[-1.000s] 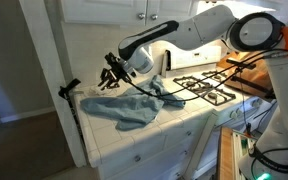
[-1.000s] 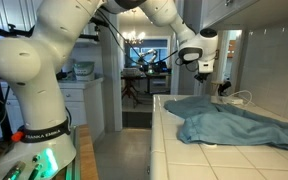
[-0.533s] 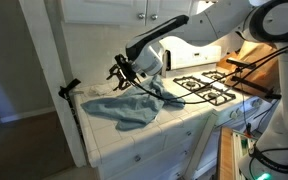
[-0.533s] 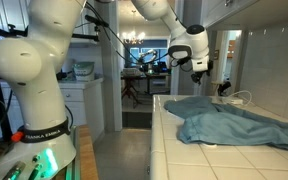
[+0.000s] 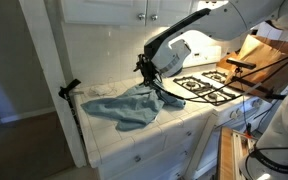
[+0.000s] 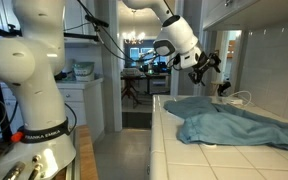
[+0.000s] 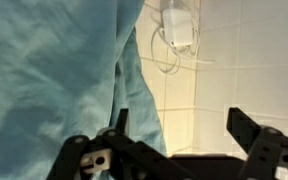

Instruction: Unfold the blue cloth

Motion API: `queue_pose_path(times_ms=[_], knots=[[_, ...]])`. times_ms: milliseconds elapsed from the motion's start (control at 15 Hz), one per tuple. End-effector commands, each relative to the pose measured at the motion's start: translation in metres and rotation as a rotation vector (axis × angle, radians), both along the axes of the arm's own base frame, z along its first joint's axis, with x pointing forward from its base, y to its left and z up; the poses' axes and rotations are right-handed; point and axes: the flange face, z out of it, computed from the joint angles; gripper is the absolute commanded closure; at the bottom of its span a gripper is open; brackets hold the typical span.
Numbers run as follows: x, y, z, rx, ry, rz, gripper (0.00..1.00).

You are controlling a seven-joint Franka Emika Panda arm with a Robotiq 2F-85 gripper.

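The cloth's end by the stove grates lies bunched and folded, so next I will move my gripper back and down onto it from the wall side.
The blue cloth (image 5: 124,105) lies crumpled and partly folded on the white tiled counter (image 5: 169,125); it also shows in the second exterior view (image 6: 229,120). My gripper (image 5: 144,68) hovers above the cloth's far end, near the wall, apart from it (image 6: 208,68). In the wrist view the blue cloth (image 7: 54,80) fills the left half. The gripper (image 7: 182,125) stands open over bare tile just beside the cloth's edge, with nothing between its fingers (image 7: 246,125).
A white plug adapter (image 7: 179,25) with a coiled cable lies on the tiles beyond the cloth. Black stove grates (image 5: 204,88) sit to one side of the counter. A black clamp stand (image 5: 70,92) sticks up at the counter's outer corner.
The jaws have opened wide. The arm has swung away from the counter's outer corner toward the stove side, and now hangs over the cloth's far end. The cloth lies still.
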Motion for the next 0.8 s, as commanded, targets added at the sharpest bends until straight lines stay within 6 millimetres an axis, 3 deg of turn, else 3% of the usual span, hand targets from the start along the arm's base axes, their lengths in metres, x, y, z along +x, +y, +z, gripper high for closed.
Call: queue_pose_path(times_ms=[0, 200, 333, 533, 733], knots=[[-0.071, -0.030, -0.017, 0.015, 0.086, -0.095, 0.00], [-0.121, -0.051, -0.054, 0.060, 0.183, -0.200, 0.00], [-0.148, -0.067, -0.064, 0.065, 0.215, -0.276, 0.00], [-0.174, -0.080, -0.081, 0.102, 0.259, -0.349, 0.00], [-0.184, -0.086, -0.089, 0.144, 0.274, -0.388, 0.00]])
